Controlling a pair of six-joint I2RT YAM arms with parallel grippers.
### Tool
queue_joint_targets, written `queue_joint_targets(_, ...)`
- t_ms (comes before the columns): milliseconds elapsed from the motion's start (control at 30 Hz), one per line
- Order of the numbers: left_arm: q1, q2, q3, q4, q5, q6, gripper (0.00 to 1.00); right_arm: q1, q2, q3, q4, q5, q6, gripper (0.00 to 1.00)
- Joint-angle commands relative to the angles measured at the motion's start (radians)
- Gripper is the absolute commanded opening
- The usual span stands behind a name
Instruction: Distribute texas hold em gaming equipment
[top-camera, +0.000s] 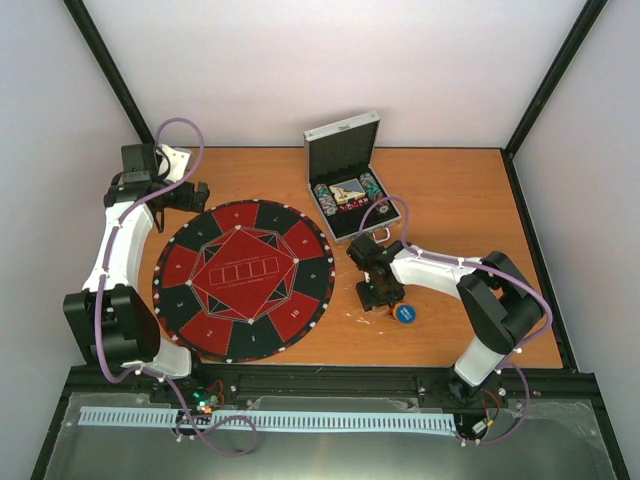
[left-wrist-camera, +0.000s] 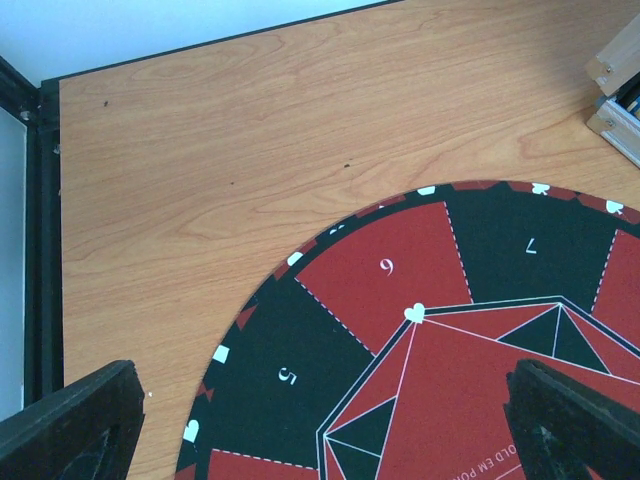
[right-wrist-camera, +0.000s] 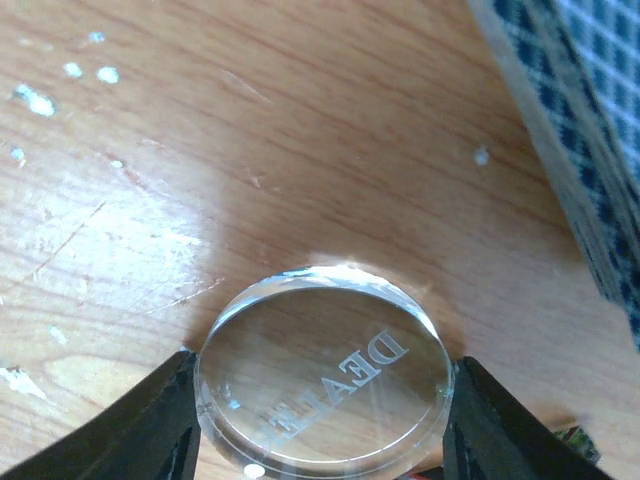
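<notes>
I need to swing my left gripper over the mat onto the free rim of the clear disc (right-wrist-camera: 322, 385), since the clear disc is to its right in the top view.
A clear round disc (right-wrist-camera: 322, 385) engraved "DEALER" lies flat on the wooden table. My right gripper (right-wrist-camera: 322, 400) has a black finger against each side of its rim, so it is shut on it. From above, the right gripper (top-camera: 380, 293) is low over the table, right of the mat, with a blue disc (top-camera: 404, 314) just beside it. Poker chips (top-camera: 322, 195) and cards (top-camera: 348, 189) sit inside the open silver case (top-camera: 345, 150). My left gripper (left-wrist-camera: 325, 420) hangs open over the mat's far left edge, holding nothing.
The round red-and-black mat (top-camera: 243, 280) covers the left half of the table, with numbered sectors (left-wrist-camera: 400, 290). A blue-and-white checked stack (right-wrist-camera: 590, 120), seemingly a card deck, lies close to the right of the clear disc. The case stands at the back centre.
</notes>
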Motion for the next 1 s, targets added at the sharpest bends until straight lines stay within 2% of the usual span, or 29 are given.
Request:
queue_joint_targets(0, 0.007, -0.002, 0.003, 0.010, -0.003, -0.003, 1.00, 0.010, 0.039, -0.015, -0.013, -0.006, -0.009, 0.46)
queue_joint_targets(167, 0.007, 0.003, 0.021, -0.012, 0.021, 0.002, 1.00, 0.031, -0.019, 0.041, -0.026, -0.026, -0.044, 0.45)
queue_joint_targets(300, 0.007, 0.004, 0.087, -0.076, 0.119, 0.013, 1.00, 0.055, -0.108, 0.123, -0.003, -0.026, -0.083, 0.44)
queue_joint_targets(367, 0.006, 0.006, 0.132, -0.122, 0.221, 0.026, 1.00, 0.063, -0.150, 0.160, 0.040, -0.025, -0.111, 0.42)
queue_joint_targets(467, 0.007, 0.001, 0.165, -0.199, 0.476, 0.060, 0.95, 0.083, -0.202, 0.199, 0.142, 0.009, -0.171, 0.41)
queue_joint_targets(567, -0.004, -0.006, 0.134, -0.241, 0.764, 0.063, 0.87, 0.101, -0.228, 0.228, 0.275, 0.046, -0.228, 0.41)
queue_joint_targets(633, -0.037, 0.001, 0.131, -0.273, 0.859, 0.058, 0.79, 0.110, -0.226, 0.245, 0.368, 0.050, -0.242, 0.41)
queue_joint_targets(800, -0.160, -0.008, 0.101, -0.238, 0.842, -0.006, 0.76, 0.161, -0.167, 0.296, 0.520, 0.062, -0.291, 0.40)
queue_joint_targets(967, -0.218, 0.010, 0.046, -0.185, 0.848, -0.058, 0.76, 0.215, -0.125, 0.324, 0.584, 0.060, -0.345, 0.41)
